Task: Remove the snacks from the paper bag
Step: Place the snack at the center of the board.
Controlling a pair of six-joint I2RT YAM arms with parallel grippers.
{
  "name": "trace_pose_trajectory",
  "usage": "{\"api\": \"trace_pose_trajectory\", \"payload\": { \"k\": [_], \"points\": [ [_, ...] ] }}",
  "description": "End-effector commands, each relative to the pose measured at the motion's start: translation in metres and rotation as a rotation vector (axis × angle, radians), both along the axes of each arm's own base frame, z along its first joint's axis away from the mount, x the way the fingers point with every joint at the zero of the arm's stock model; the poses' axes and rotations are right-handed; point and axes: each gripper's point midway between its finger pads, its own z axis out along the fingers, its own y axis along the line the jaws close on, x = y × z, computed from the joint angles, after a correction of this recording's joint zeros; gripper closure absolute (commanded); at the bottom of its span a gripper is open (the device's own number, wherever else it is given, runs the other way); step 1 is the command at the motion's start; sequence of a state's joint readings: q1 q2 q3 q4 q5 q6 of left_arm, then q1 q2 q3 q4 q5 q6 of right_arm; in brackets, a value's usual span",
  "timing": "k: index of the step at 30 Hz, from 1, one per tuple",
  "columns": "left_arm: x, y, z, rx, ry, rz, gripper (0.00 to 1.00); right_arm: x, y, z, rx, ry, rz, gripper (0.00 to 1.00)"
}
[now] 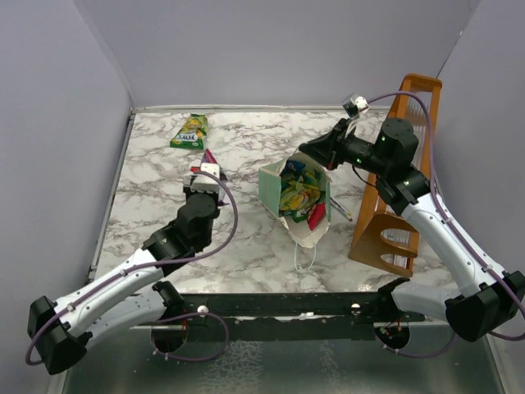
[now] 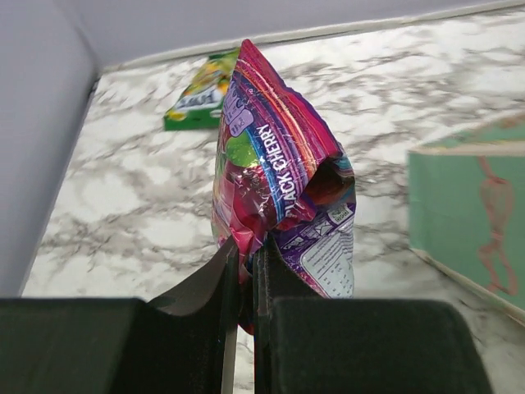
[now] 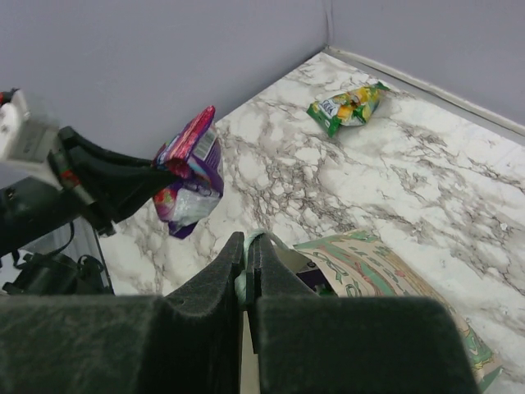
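Note:
The spot on the tabletop between the green-yellow packet and the side is bare. My left gripper will move outward over it next, lower the purple packet (image 3: pixel 190 176) and release it.
My left gripper (image 2: pixel 246 263) is shut on the bottom edge of a purple "black cherry" snack packet (image 2: pixel 279 180) and holds it upright above the table, left of the paper bag (image 1: pixel 271 193). The bag, mint-green outside, stands tilted and open with several snacks (image 1: pixel 299 193) inside. My right gripper (image 3: pixel 248 246) is shut on the bag's mint-green rim at its far edge (image 1: pixel 308 152). A green-yellow packet (image 1: pixel 189 131) lies on the table at the far left. The right wrist view also shows the purple packet (image 3: pixel 190 176).
A tall orange-brown wooden rack (image 1: pixel 402 189) stands right of the bag, close to my right arm. The bag's white loop handle (image 1: pixel 305 256) lies on the marble table (image 1: pixel 246 246) toward me. Grey walls close in the left, back and right.

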State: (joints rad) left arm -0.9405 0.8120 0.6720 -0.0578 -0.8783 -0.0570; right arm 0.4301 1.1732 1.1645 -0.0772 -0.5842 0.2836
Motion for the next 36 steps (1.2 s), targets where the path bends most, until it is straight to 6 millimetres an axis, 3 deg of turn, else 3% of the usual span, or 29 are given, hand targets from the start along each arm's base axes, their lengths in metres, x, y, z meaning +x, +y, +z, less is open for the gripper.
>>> {"api": "trace_pose_trajectory", "payload": {
  "k": [1,4,9,13,22,25,30,33,36],
  "points": [
    [0.03,0.023,-0.01,-0.171,0.037,0.09,1.0,0.002,-0.002,0.026,0.039,-0.082,-0.016,0.99],
    [0.052,0.052,-0.034,-0.117,0.172,0.204,1.0,0.002,-0.002,0.025,0.036,-0.081,-0.019,0.99],
    [0.109,0.085,-0.033,-0.168,0.27,0.301,1.0,0.002,-0.002,0.026,0.041,-0.085,-0.019,0.99],
    [0.149,0.126,-0.026,-0.098,0.267,0.494,1.0,0.001,-0.001,0.028,0.047,-0.087,-0.009,0.99],
    [0.223,0.204,-0.054,0.104,0.299,0.746,1.0,0.001,-0.006,0.03,0.046,-0.097,-0.041,0.99],
    [0.243,0.219,-0.065,0.051,0.309,0.755,1.0,0.001,-0.004,0.029,0.05,-0.091,-0.03,0.99],
    [0.26,0.223,-0.102,-0.016,0.383,0.717,0.99,0.0,0.0,0.027,0.062,-0.073,-0.006,0.99],
    [0.262,0.211,-0.118,-0.074,0.419,0.664,0.7,0.0,0.001,0.024,0.063,-0.068,-0.003,0.98],
    [0.26,0.2,-0.114,-0.15,0.417,0.636,0.45,0.0,0.001,0.022,0.059,-0.066,-0.003,0.99]
  ]
}}
